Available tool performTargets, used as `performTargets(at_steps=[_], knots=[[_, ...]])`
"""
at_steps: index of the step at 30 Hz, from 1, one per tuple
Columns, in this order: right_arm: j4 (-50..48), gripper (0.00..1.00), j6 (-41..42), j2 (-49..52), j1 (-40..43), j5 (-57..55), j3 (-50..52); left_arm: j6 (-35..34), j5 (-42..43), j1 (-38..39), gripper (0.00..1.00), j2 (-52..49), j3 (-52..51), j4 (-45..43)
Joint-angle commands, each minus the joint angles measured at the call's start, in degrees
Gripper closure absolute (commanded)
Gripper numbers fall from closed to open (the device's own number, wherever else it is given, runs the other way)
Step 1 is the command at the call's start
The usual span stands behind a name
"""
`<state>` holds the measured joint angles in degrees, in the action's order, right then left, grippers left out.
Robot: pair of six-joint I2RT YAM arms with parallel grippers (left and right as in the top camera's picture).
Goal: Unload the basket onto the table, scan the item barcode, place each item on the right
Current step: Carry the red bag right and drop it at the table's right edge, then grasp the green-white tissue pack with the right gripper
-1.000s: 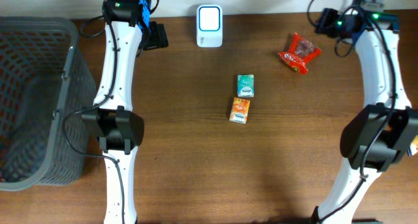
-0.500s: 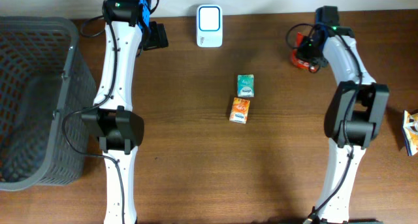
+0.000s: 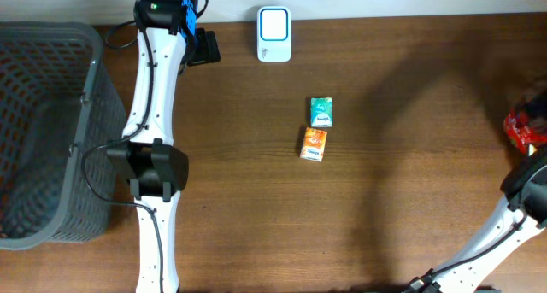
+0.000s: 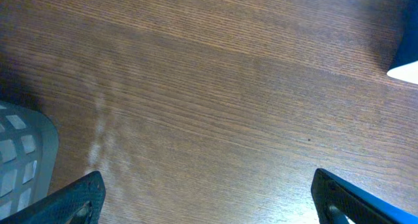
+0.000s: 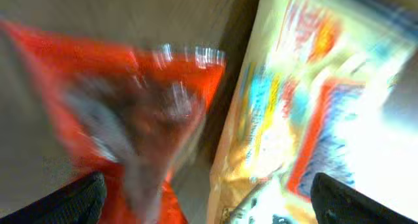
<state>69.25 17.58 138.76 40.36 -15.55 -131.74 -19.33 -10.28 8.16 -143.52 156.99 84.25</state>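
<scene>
My right gripper moves to the left in the overhead view onto the green packet's side edge (image 3: 329,113) next, since that edge lies clear of the orange packet.
A white scanner (image 3: 274,34) stands at the table's back edge. In the middle lie a green packet (image 3: 321,111) and, just in front of it, an orange packet (image 3: 314,144). A red packet (image 3: 521,128) sits at the far right edge, with my right arm (image 3: 526,186) beside it. The right wrist view is blurred: the red packet (image 5: 130,113) and a yellow printed packet (image 5: 313,100) lie ahead of my right gripper (image 5: 209,204), whose jaws stand wide open. My left gripper (image 4: 209,201) is open over bare wood, left of the scanner.
A grey mesh basket (image 3: 51,131) fills the left side, and its corner (image 4: 19,159) shows in the left wrist view. A white and blue edge (image 4: 406,61) shows at that view's upper right.
My right arm reached the red packet at the back right, then swung to the table's far right edge, and the packet moved there with it. The left arm has not moved.
</scene>
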Motion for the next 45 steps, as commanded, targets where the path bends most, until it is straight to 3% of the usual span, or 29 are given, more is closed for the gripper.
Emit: performTargets(at_steps=[1,3,6,10,16,17,18,19,22,27,30,31,32,34,37,39,41,45], knots=[[6.01,0.01,-0.57,-2.78,-0.72,9.38,-15.3,-0.59,0.39,-0.35,0.01,-0.07,0.17,0.07],[12.83,0.01,-0.85,-2.78,-3.45,21.24,-25.57,-0.59,0.39,-0.35,0.01,-0.07,0.17,0.07],[20.98,0.01,-8.41,-2.51,-11.52,41.09,-27.39,-0.59,0.39,-0.35,0.01,-0.07,0.17,0.07],[20.48,0.01,-17.57,-2.4,-26.58,40.3,-20.17,-0.59,0.42,-0.31,0.01,-0.07,0.17,0.07],[10.21,0.0,-15.65,-2.38,-41.55,37.83,1.6,-0.59,0.39,-0.35,0.01,-0.07,0.17,0.07],[7.06,0.12,-15.65,-2.38,-42.36,38.29,6.05,-0.59,0.39,-0.35,0.01,-0.07,0.17,0.07],[3.78,0.37,-15.67,-2.38,-42.69,41.24,10.23,-0.59,0.42,-0.33,0.01,-0.07,0.17,0.07],[0.55,0.45,-15.69,-2.38,-42.71,44.85,13.84,-0.59,0.42,-0.31,0.01,-0.07,0.17,0.07],[-7.08,0.44,-15.87,-2.38,-42.6,53.79,21.4,-0.59,0.39,-0.35,0.01,-0.07,0.17,0.07],[-11.32,0.39,-16.74,-2.32,-42.64,54.53,23.58,-0.59,0.39,-0.42,0.01,-0.07,0.17,0.07],[-16.35,0.66,-16.68,-2.32,-42.64,54.36,29.16,-0.59,0.39,-0.42,0.01,-0.07,0.17,0.07],[-17.49,0.78,-16.17,-2.32,-42.64,54.34,30.47,-0.59,0.39,-0.42,0.01,-0.07,0.17,0.07],[-18.01,0.96,-15.08,-2.32,-42.6,54.36,31.15,-0.59,0.39,-0.42,0.01,-0.07,0.17,0.07],[-18.12,0.96,-13.51,-2.34,-42.58,57.51,30.82,-0.59,0.39,-0.42,0.01,-0.07,0.17,0.07],[-19.52,0.96,-19.34,-2.36,-40.22,88.28,28.39,-0.59,0.39,-0.39,0.01,-0.07,0.17,0.07],[-26.38,0.96,-16.5,-2.36,-38.75,104.48,28.24,-0.59,0.39,-0.42,0.01,-0.07,0.17,0.07],[-31.65,0.96,-11.21,-2.36,-38.86,104.48,28.17,-0.59,0.42,-0.42,0.01,-0.07,0.17,0.07],[-35.26,0.96,-8.79,-2.34,-42.99,104.48,28.15,-0.59,0.42,-0.42,0.01,-0.07,0.17,0.07]])
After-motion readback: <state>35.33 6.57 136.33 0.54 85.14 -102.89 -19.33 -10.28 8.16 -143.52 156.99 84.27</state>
